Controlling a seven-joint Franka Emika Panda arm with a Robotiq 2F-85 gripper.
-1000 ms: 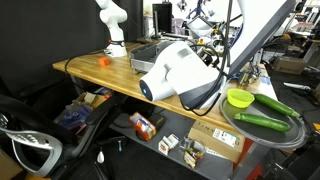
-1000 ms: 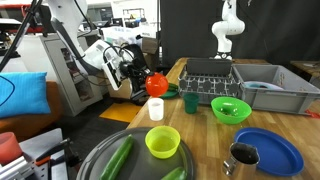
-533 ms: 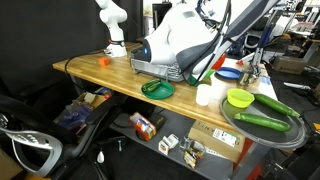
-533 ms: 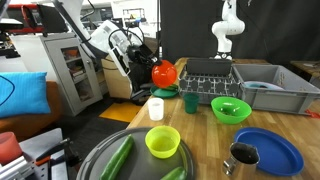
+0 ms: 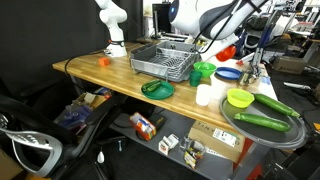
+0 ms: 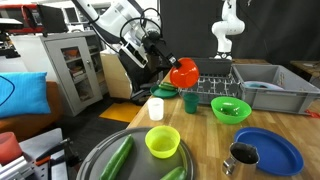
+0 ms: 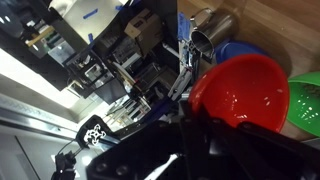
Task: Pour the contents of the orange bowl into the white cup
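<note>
The tilted orange bowl will be lowered by my gripper next, turned upright and released. It will go on the clear, bare tabletop below, beside the green cup.
The orange bowl point(image 6: 184, 72) hangs in the air, tilted, above the green cup point(image 6: 190, 101) and near the dish rack's front. My gripper point(image 6: 169, 67) is shut on its rim. In the wrist view the bowl's point(image 7: 240, 95) glossy red inside fills the right side, with my gripper's point(image 7: 215, 132) dark fingers clamped at its lower edge. The white cup point(image 6: 156, 108) stands upright on the table, below and to the left of the bowl. In an exterior view the bowl point(image 5: 227, 52) is above and behind the white cup point(image 5: 204, 95).
A dish rack point(image 6: 210, 80) and grey bin point(image 6: 268, 90) stand behind. Around the cup are a green bowl point(image 6: 231, 109), a yellow-green bowl point(image 6: 163, 141), a blue plate point(image 6: 268, 150), a metal cup point(image 6: 242, 156), a round tray point(image 6: 100, 160) with cucumbers and a green plate point(image 5: 157, 89).
The arm has swung in over the table and risen, carrying the orange bowl from beside the table edge to a spot near the dish rack. The grip stayed shut.
</note>
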